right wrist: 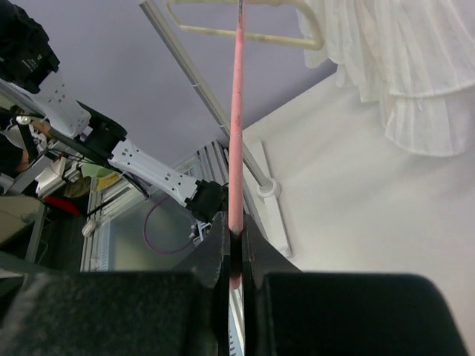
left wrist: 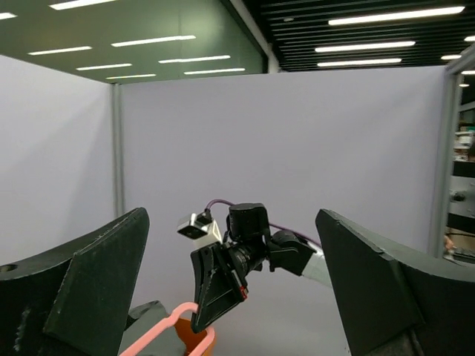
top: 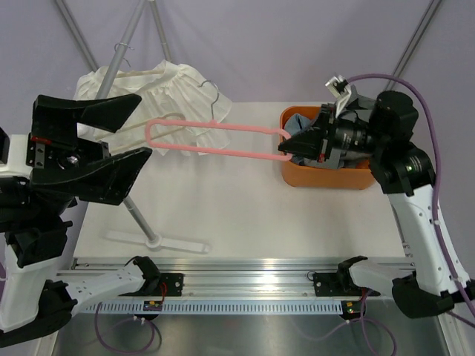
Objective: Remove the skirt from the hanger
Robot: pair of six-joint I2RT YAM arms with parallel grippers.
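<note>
My right gripper is about to go left in the top view to the rack's upper bar (top: 111,78), hook the bare pink hanger (top: 215,141) there and release it.
My right gripper (top: 286,148) is shut on one end of a bare pink hanger (top: 215,141) and holds it level above the table; the right wrist view shows the pink hanger (right wrist: 237,111) pinched between the jaws of this gripper (right wrist: 235,252). A white pleated skirt (top: 178,89) hangs on a cream hanger (right wrist: 245,33) on the rack at the back left. My left gripper (top: 142,124) is open and empty, by the pink hanger's far end without touching it. The left wrist view shows the pink hanger (left wrist: 159,330) low down.
An orange bin (top: 326,178) under my right gripper holds grey-blue cloth (top: 300,126). The rack's pole and white base (top: 156,241) stand on the table's left front. A metal rail (top: 245,271) runs along the near edge.
</note>
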